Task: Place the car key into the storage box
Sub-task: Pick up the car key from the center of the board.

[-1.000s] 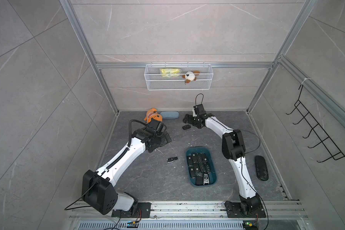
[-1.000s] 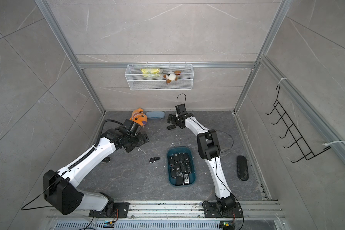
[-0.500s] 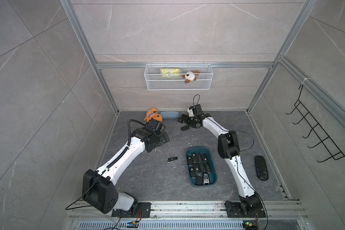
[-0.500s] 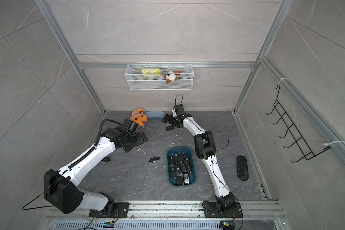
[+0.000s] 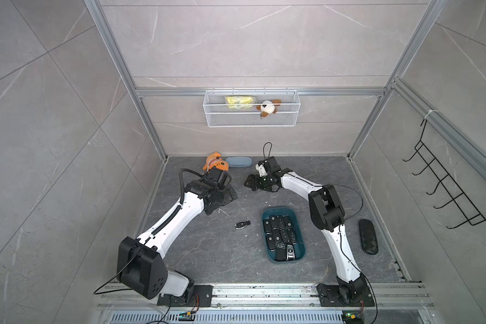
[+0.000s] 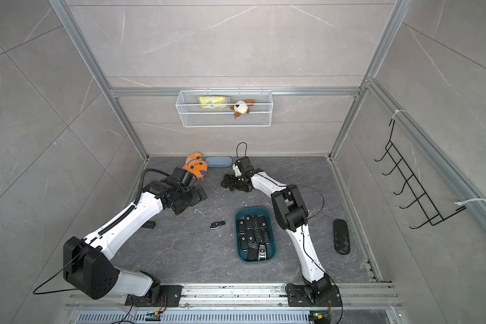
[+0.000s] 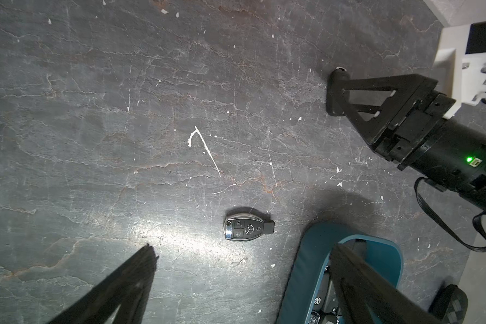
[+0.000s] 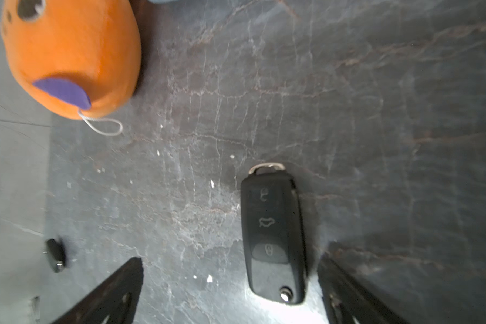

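The flip car key is nearer to one finger of the right gripper, so the gripper will next move down, tilt more steeply and center its fingers over the key's long sides to close.
A black flip car key [image 8: 274,238] lies flat on the slate floor between the fingers of my open right gripper [image 8: 230,259], closer to one finger and untouched. In both top views the right gripper [image 5: 250,183] hides that key. A second car key [image 5: 242,225], black with a chrome end, lies on the floor just left of the storage box [image 5: 277,209], a dark teal bin holding several key fobs. My left gripper [image 7: 243,248] is open and empty, hovering short of this car key [image 7: 247,228], with the storage box wall [image 7: 306,266] beside one finger.
An orange plush toy [image 5: 215,161] and a pale blue case [image 5: 238,162] sit at the back wall. A black oblong case [image 5: 368,236] lies at the right. Another key fob [image 6: 149,225] lies beside the left arm. A wire basket [image 5: 251,112] and hook rack [image 5: 446,190] hang on the walls.
My right gripper has swung left and forward, and now covers the flip key that lay beside it. The left arm has barely shifted.
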